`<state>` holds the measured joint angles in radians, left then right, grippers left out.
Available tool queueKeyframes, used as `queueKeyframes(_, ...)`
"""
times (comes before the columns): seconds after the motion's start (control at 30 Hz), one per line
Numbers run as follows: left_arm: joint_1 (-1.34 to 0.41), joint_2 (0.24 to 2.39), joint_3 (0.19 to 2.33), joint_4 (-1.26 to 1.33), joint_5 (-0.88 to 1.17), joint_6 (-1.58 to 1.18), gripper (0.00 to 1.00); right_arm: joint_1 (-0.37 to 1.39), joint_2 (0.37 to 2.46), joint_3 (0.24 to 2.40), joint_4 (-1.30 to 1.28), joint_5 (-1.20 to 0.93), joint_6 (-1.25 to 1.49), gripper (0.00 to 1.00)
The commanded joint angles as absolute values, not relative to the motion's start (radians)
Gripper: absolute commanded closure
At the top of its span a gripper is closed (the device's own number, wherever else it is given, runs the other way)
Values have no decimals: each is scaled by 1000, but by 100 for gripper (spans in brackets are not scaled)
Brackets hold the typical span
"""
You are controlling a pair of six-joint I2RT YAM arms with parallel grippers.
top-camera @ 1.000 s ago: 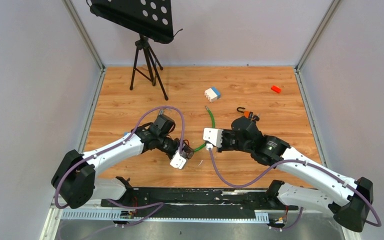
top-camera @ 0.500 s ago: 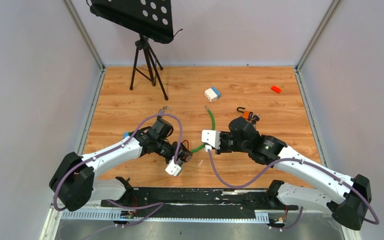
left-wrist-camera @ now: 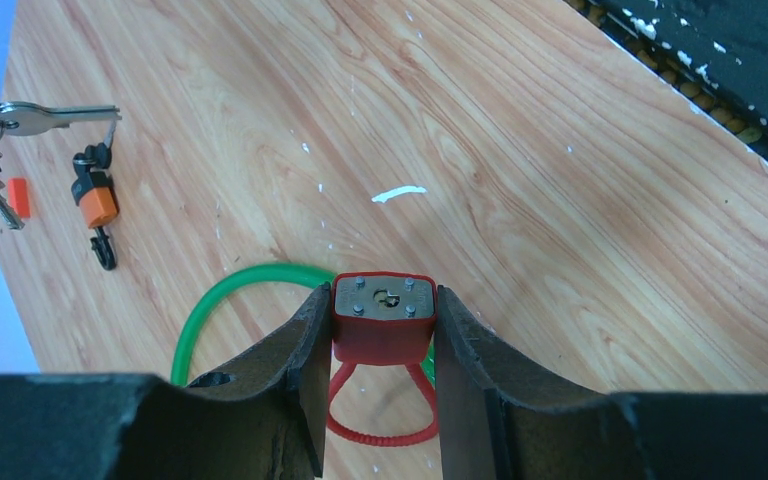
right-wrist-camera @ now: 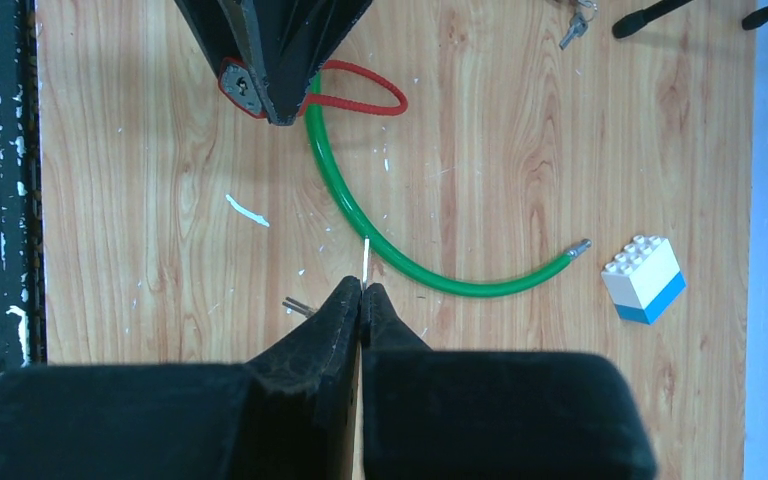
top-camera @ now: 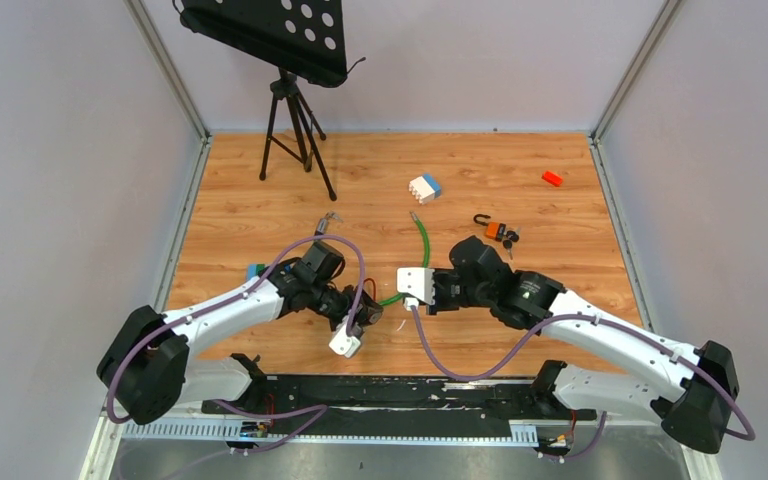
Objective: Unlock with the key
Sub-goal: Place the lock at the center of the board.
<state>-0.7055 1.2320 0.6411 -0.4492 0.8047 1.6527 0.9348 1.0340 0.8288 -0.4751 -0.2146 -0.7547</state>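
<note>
The left gripper lowers the padlock outward and toward the right in the top view next, onto the wood inside the green cable's curve (top-camera: pixel 394 260) (left-wrist-camera: pixel 257 334). The surface in that spot is empty.
My left gripper (left-wrist-camera: pixel 384 298) is shut on a red padlock (left-wrist-camera: pixel 384 335); its keyhole end faces the wrist camera, and a red loop hangs below it. In the top view the left gripper (top-camera: pixel 366 312) is left of centre near the front. My right gripper (right-wrist-camera: pixel 362 288) is shut on a key (right-wrist-camera: pixel 364 258), whose thin blade sticks out edge-on past the tips. The key (left-wrist-camera: pixel 35 118) shows with its ring in the left wrist view, far left and apart from the padlock. The right gripper (top-camera: pixel 398 293) points at the padlock (right-wrist-camera: pixel 235 85) with a gap between them.
A green cable (top-camera: pixel 421 240) curves over the wood between the grippers. An orange padlock (top-camera: pixel 494 229) with keys lies right of centre. A white-and-blue brick (top-camera: pixel 424 187) and a red brick (top-camera: pixel 552 178) lie further back. A black tripod (top-camera: pixel 295 120) stands at the back left. Loose keys (top-camera: pixel 326 220) lie left of centre.
My left gripper has drawn the red padlock a little toward the near edge. My right gripper has moved left with the key, closer to the padlock.
</note>
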Motion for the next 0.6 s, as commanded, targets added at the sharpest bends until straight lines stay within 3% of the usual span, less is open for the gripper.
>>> queueKeyframes(0.0,-707,1200,617,-390,781,1711,100,941,1063,832,-470,-209,-763,100)
queueKeyframes(0.33,-707,1214,618,-327,714,1614,100,919,1101,836,-476,-205,-740,100)
queueKeyframes(0.57,-707,1377,750,-340,661,1398,100,836,1078,834,-495,-235,-734,100)
